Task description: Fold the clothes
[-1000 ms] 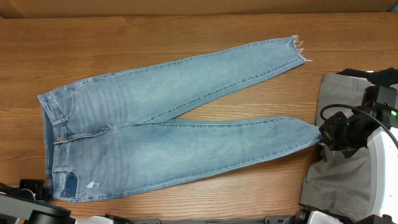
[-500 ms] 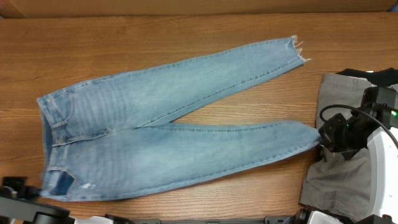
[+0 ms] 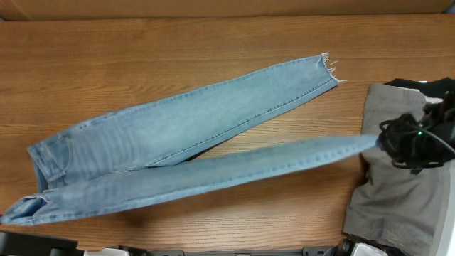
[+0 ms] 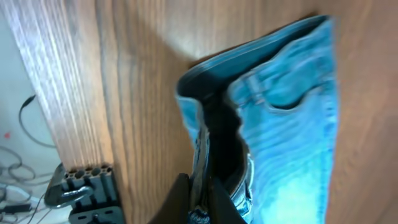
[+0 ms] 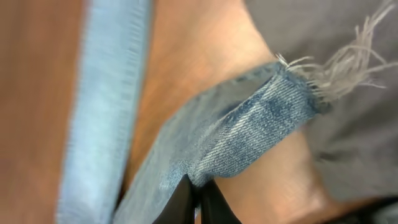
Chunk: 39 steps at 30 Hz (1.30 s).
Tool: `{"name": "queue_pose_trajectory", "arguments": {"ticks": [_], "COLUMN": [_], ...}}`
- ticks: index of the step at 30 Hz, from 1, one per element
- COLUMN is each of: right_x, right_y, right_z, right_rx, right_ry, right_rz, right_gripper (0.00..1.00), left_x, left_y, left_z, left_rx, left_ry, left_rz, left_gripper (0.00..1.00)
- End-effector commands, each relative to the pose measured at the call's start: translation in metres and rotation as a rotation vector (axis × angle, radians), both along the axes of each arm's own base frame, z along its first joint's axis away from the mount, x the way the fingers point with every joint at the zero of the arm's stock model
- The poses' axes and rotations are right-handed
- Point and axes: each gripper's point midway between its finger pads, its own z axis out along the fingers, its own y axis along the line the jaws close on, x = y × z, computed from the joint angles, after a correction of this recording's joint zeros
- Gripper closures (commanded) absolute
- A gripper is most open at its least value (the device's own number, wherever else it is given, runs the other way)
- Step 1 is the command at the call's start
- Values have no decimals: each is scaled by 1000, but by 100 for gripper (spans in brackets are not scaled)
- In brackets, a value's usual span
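The far leg's frayed end lies flat outward of and below my right gripper, which will next carry the held hem outward, lower it there and release.
The light blue jeans lie across the wooden table, waist at the left, frayed hems at the right. The near leg is lifted and stretched taut between both grippers. My left gripper is shut on the waistband at the front left corner; in the overhead view only the raised waist corner shows. My right gripper is shut on the near leg's edge, just short of the frayed ankle hem, held above the table. The far leg lies flat.
A grey garment lies at the right edge under my right arm, and shows in the right wrist view. The table's front edge is beside the waist, with a black fixture below it.
Both grippers have lifted the near side of the jeans; the near leg has risen and narrowed into a taut band. The whole garment has slid left and toward the front, and the far hem moved left.
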Motion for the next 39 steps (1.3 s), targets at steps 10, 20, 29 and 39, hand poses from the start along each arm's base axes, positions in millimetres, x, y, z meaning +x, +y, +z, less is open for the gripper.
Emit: {"name": "queue_pose_trajectory", "arguments": {"ticks": [10, 20, 29, 39], "right_x": [106, 175, 208, 233], "right_y": [-5, 20, 20, 35], "right_z": [-12, -68, -98, -88], "right_rx": [11, 62, 64, 56], "right_ry": [-159, -144, -166, -275], "right_rz": [34, 53, 60, 106], "right_gripper": [96, 96, 96, 96], "left_x": [69, 100, 108, 114], "left_y": [31, 35, 43, 48], "left_z": [26, 12, -21, -41], "left_rx": [270, 422, 361, 324], "left_ry": [-21, 258, 294, 296], "left_rz": [-173, -305, -319, -298], "left_gripper": [96, 96, 96, 96]}}
